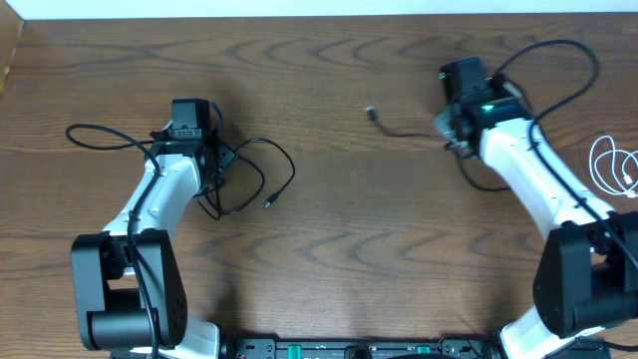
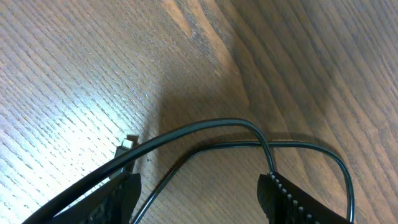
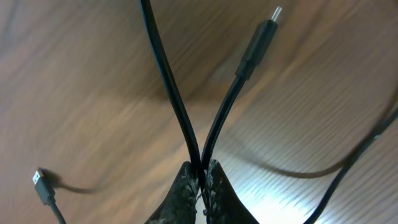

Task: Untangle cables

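Note:
I will move my right gripper toward the white cable (image 1: 613, 165) next and let go of the black cable over bare wood, because that wood is to its right in the overhead view.
A thin black cable (image 1: 261, 172) lies in loops on the wood table beside my left gripper (image 1: 213, 168), one plug end (image 1: 269, 202) toward the front. In the left wrist view the cable (image 2: 217, 124) arcs just ahead of the open left gripper (image 2: 199, 202), a strand running between its fingers (image 2: 292, 199). My right gripper (image 1: 452, 140) is shut on a black cable (image 1: 399, 130) whose plug (image 1: 371, 112) rests to its left. The right wrist view shows two black strands (image 3: 171, 87) pinched at the right gripper (image 3: 202, 169), a plug (image 3: 258, 43) hanging free. A white cable (image 1: 613, 165) lies coiled at the far right.
Thicker black wires of the arms loop out at the far left (image 1: 100, 135) and behind the right arm (image 1: 563, 50). The table's back edge (image 1: 319, 14) runs along the top. A second small plug (image 3: 42, 185) rests on the wood left of the right gripper.

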